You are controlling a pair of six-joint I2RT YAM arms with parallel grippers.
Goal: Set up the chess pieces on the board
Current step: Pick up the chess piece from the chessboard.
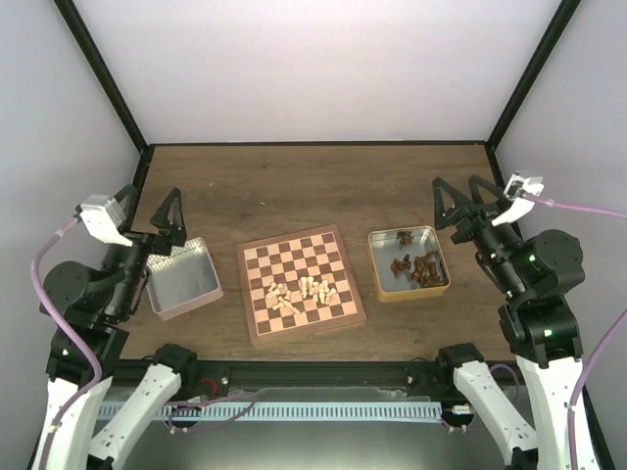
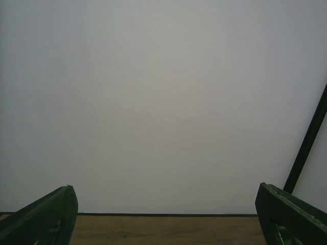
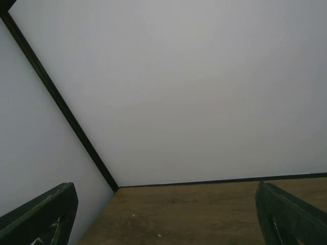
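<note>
The pale pieces nearest the empty tin lie below, so the robot's right gripper should swing across to the left in the top view, point its fingers down and go down to them.
The board (image 1: 294, 251) lies at the middle of the table, turned slightly. Several pale chess pieces (image 1: 299, 291) stand and lie in a loose cluster on its near rows. A heap of dark brown pieces (image 1: 419, 267) sits in the tin (image 1: 375, 257) to the right of the board. My left gripper (image 1: 149, 209) (image 2: 165, 187) hovers open at the far left, above an empty tin (image 1: 186, 277). My right gripper (image 1: 465, 201) (image 3: 164, 184) hovers open at the right, behind the tin of dark pieces. Both hold nothing. The wrist views show only the back wall and bare tabletop.
Black frame posts (image 1: 98, 69) (image 1: 529, 69) and pale walls close in the table on three sides. The wooden tabletop (image 1: 313, 186) stretches from the board to the back wall. The arm bases stand at the near edge.
</note>
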